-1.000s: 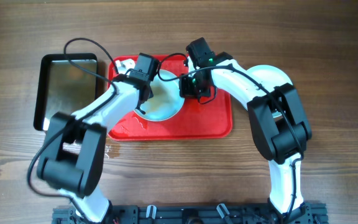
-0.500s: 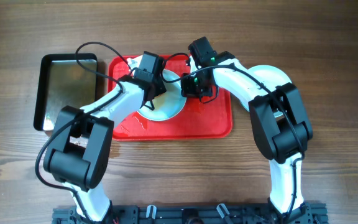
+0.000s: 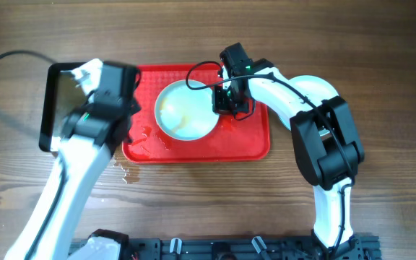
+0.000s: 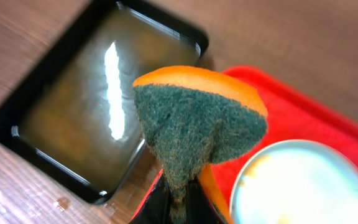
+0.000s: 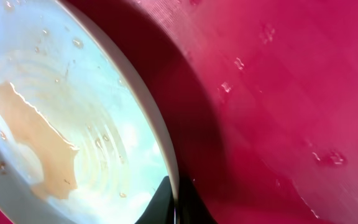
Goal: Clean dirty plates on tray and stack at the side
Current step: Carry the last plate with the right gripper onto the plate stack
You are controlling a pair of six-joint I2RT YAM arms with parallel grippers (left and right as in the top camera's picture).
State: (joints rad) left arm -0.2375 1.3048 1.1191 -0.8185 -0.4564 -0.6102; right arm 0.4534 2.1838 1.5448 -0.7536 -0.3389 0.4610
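The robot's right gripper should go up, then to the right in the overhead view, over the plate outside the tray, then down, and let go where stacking has begun.
One white plate (image 3: 186,110) with a brown-orange smear (image 5: 30,137) lies on the red tray (image 3: 245,141); I cannot tell whether more plates lie under it. My right gripper (image 3: 222,101) is shut on the plate's right rim, and its fingers (image 5: 176,202) pinch the edge of the plate (image 5: 79,81) in the right wrist view. My left gripper (image 3: 108,85), blurred, is over the tray's left edge beside the dark pan. It (image 4: 179,202) is shut on an orange and green sponge (image 4: 197,121), with the plate (image 4: 303,186) at its lower right.
A dark metal pan (image 3: 63,108) holding shiny liquid (image 4: 98,118) stands left of the tray. The tray (image 5: 278,93) is wet with droplets. Water spots (image 3: 125,173) mark the wooden table by the tray's front left corner.
My left arm has swung left off the plate, carrying the sponge to the tray's left edge near the pan. The right gripper has stayed on the plate's rim.
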